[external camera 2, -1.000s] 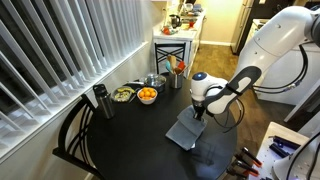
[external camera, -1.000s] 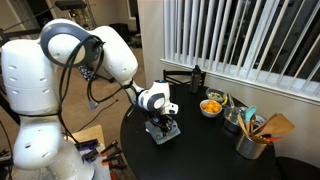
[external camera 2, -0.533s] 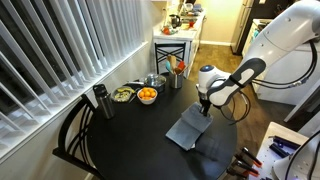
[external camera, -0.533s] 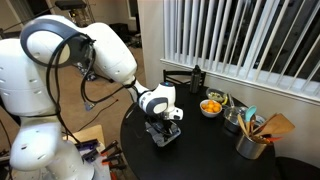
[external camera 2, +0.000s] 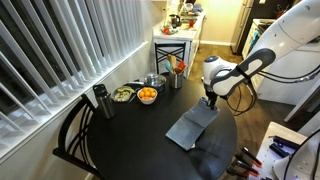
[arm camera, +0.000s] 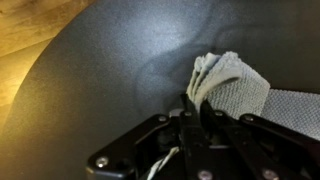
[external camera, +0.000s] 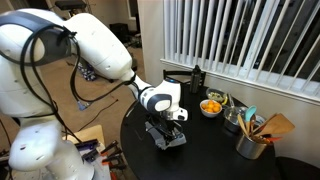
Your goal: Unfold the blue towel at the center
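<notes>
The towel is still bunched, so my gripper needs to pull the pinched edge away from the folded part next, over the bare tabletop, and release it.
A grey-blue towel (external camera 2: 192,127) lies on the round black table (external camera 2: 130,145); it also shows in an exterior view (external camera: 167,136). My gripper (external camera 2: 209,100) is shut on one edge of the towel and holds that edge pulled out from the folded part. In the wrist view the pinched, bunched towel edge (arm camera: 228,85) sits between the fingers of my gripper (arm camera: 194,108), with the dark tabletop (arm camera: 100,70) beyond it.
At the back of the table stand a bowl of oranges (external camera 2: 147,96), a bowl of food (external camera 2: 123,94), a dark bottle (external camera 2: 100,101) and a utensil holder (external camera: 251,140). Window blinds (external camera: 240,35) run behind. A black chair (external camera 2: 75,125) stands at the table.
My gripper has moved sideways over the table holding the towel edge, dragging the top layer outward so the towel lies more spread out than before.
</notes>
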`<state>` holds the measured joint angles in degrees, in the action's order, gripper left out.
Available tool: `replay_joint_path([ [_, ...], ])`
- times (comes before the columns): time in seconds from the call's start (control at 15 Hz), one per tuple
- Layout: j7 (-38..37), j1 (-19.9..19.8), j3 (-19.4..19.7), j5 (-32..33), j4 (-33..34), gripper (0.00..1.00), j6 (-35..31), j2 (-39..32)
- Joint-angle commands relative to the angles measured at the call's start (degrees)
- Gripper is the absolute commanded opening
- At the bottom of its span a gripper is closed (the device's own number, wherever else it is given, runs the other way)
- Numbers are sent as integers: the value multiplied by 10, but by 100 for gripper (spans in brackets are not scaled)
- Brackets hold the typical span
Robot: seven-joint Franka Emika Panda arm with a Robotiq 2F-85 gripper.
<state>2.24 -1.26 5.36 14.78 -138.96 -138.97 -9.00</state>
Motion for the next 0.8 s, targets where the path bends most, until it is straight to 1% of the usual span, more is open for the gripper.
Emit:
replay_joint_path([
  [0.0, 15, -3, -1, 35, 4, 4, 28, 13],
  [0.13, 0, 4, 0, 77, 8, 4, 38, 11],
  [0.2, -9, 8, 1, 111, 10, 4, 37, 11],
  [0.33, -7, 9, 1, 151, 15, 4, 35, 7],
  [0.73, -7, 9, -1, 213, 23, 4, 21, -5],
])
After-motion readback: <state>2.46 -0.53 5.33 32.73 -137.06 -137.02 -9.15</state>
